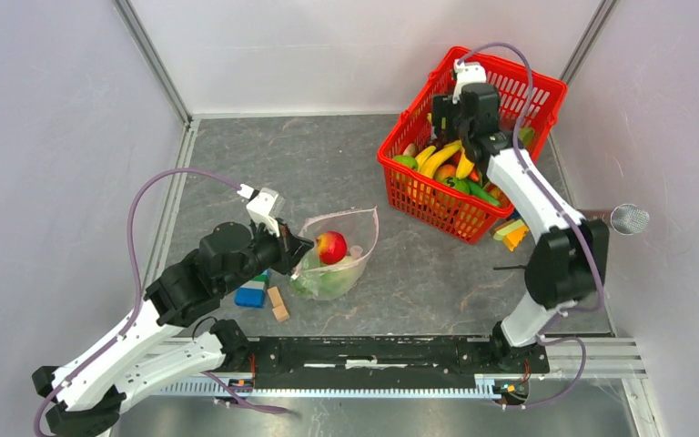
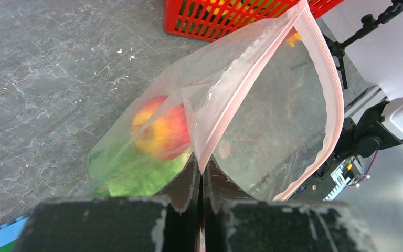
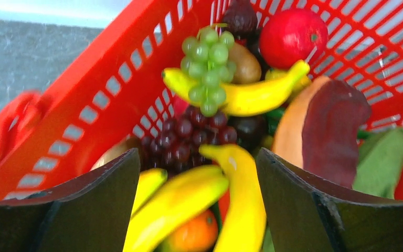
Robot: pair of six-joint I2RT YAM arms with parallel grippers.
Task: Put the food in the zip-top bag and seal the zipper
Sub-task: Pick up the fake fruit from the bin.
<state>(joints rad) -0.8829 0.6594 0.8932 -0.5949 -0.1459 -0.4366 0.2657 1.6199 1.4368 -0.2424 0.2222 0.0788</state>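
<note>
The robot's right gripper will next move away from the robot's base, go past the near bananas, and come down onto the bunch of green grapes (image 3: 209, 69).
The zip-top bag (image 1: 353, 238) lies mid-table with its mouth gaping. Inside it are a red-yellow apple (image 1: 330, 247) and green lettuce (image 1: 326, 282). My left gripper (image 1: 297, 251) is shut on the bag's near edge. In the left wrist view the pink zipper (image 2: 326, 89) runs down into the closed jaws of that left gripper (image 2: 202, 176), beside the apple (image 2: 160, 131). My right gripper (image 1: 443, 116) hangs open over the red mesh basket (image 1: 546, 86). Its open right gripper (image 3: 197, 165) straddles yellow bananas (image 3: 189, 197) without gripping them.
The basket also holds green grapes (image 3: 207, 68), dark grapes (image 3: 186, 137), a red apple (image 3: 293, 34) and an orange (image 3: 194, 233). A blue-green block (image 1: 252, 293) and small wooden cubes (image 1: 278, 303) lie beside the bag. More blocks (image 1: 512, 232) sit beside the basket.
</note>
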